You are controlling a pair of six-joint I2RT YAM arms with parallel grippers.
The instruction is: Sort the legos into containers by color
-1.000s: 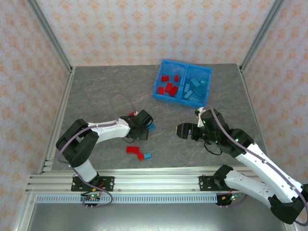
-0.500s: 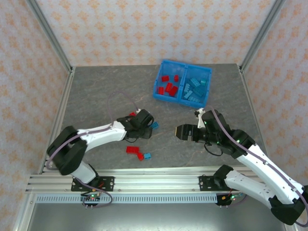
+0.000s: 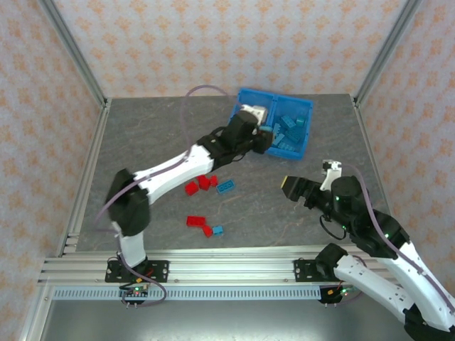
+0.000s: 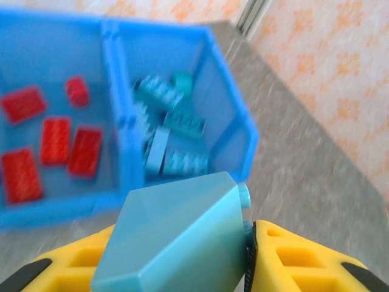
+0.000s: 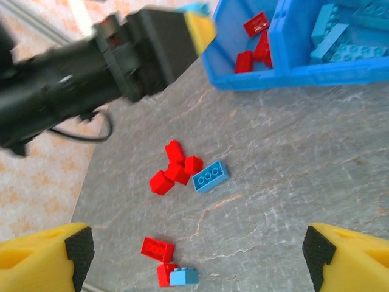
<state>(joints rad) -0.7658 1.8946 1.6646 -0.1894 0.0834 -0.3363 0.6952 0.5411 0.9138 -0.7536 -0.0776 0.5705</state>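
The lego between the fingers of my left gripper matches the color of the teal legos, so I will carry it outward past the bin's divider and over their section.
The containers are one blue bin [image 3: 308,129] with two compartments: red legos [image 4: 56,140] on the left, teal legos [image 4: 173,137] on the right. My left gripper [image 3: 256,132] hovers at the bin's near edge by the divider, shut on a teal lego [image 4: 173,240] between its yellow fingers [image 4: 298,258]. My right gripper [image 3: 293,186] hangs open over the table, right of the loose bricks. On the table lie a red cluster [image 5: 175,168], a blue brick [image 5: 211,176], a red brick [image 5: 157,248], and a small red and blue pair [image 5: 182,277].
The bin [image 5: 292,76] stands at the back of the grey table. The left arm [image 5: 91,67] stretches diagonally from the near left to the bin, above the loose bricks. Metal frame posts and papered walls close in the table's left, right and back edges.
The left arm swung from the table's middle up to the bin, carrying the teal lego. The right gripper drew back toward the right.
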